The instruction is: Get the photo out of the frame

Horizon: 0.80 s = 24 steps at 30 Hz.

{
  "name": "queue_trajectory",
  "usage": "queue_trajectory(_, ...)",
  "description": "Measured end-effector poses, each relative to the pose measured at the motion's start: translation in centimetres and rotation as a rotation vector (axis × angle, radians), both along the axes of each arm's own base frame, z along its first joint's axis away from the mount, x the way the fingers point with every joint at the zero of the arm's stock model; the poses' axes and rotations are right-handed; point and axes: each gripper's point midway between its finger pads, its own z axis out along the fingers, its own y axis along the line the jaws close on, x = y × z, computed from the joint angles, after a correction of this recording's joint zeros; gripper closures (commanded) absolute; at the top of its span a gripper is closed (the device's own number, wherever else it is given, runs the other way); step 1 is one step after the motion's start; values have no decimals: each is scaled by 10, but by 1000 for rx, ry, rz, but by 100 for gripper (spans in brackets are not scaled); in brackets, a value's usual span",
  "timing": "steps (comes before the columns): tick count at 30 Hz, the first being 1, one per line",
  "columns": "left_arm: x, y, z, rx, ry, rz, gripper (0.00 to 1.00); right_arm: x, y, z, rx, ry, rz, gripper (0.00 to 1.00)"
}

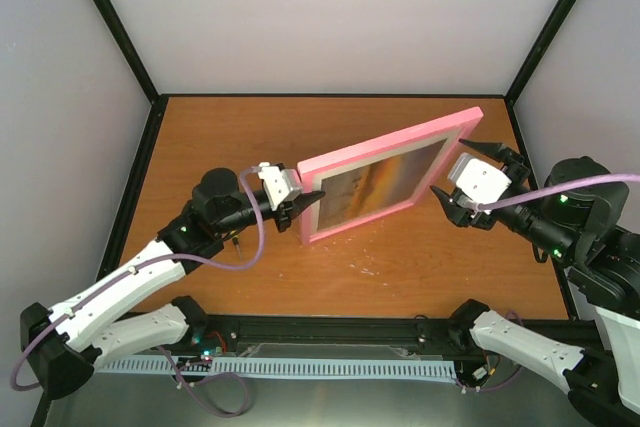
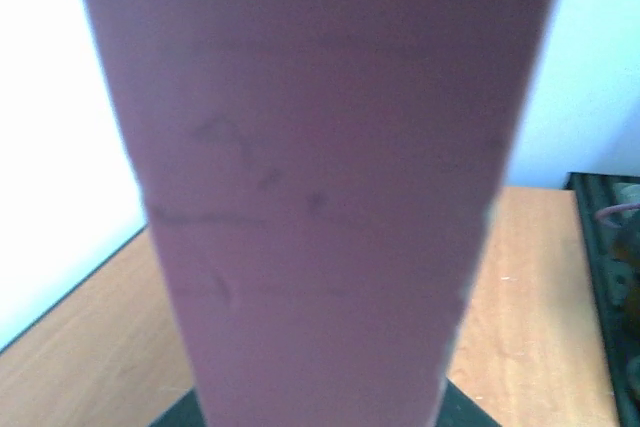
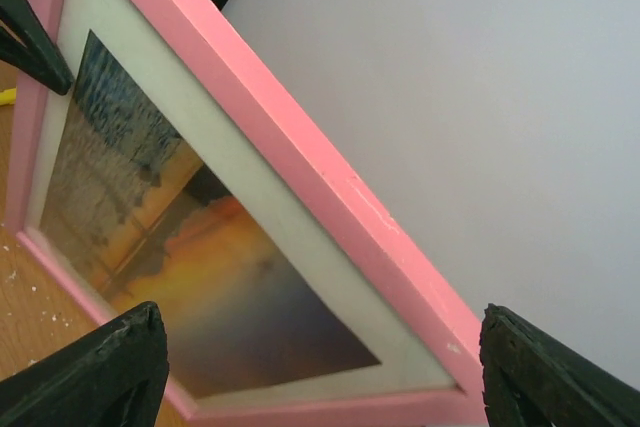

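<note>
My left gripper tips the leaning frame flat next and lowers it. Then it releases the frame on the bare tabletop below my gripper, toward the right in the top view.
The pink frame (image 1: 392,140) is held in the air above the table, tilted, with its picture side towards the arms. The photo (image 1: 375,182), an orange and blue sunset behind a white mat, sits inside it. My left gripper (image 1: 303,203) is shut on the frame's left end, and pink wood (image 2: 320,197) fills the left wrist view. My right gripper (image 1: 452,169) stands open just off the frame's right end, touching nothing. In the right wrist view its fingers (image 3: 100,367) straddle the frame's corner (image 3: 440,347), with the photo (image 3: 200,277) beyond them.
Wooden table (image 1: 250,137) inside an enclosure with black corner posts (image 1: 120,22) and pale walls. Small white crumbs (image 1: 365,265) lie in front of the frame. A bit of something yellow (image 3: 5,97) shows past the frame's far end.
</note>
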Motion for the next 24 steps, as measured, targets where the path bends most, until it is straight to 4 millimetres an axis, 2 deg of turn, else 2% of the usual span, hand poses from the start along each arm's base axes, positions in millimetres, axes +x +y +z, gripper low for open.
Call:
queue_trajectory(7,-24,-6,4,-33,128,-161,99,-4,4,4,28,0,29,17)
queue_trajectory(11,-26,-11,3,-38,211,-216,99,-6,6,6,37,-5,42,17)
queue_trajectory(13,-17,-9,3,-48,276,-225,99,-6,6,7,43,-11,44,17)
queue_trajectory(18,34,6,-14,-93,504,-173,99,-4,10,1,45,-10,54,17)
queue_trajectory(21,62,6,-30,-109,637,-159,99,1,14,-11,34,5,54,17)
queue_trajectory(24,84,-2,-42,-119,718,-160,99,10,20,-32,18,31,49,18)
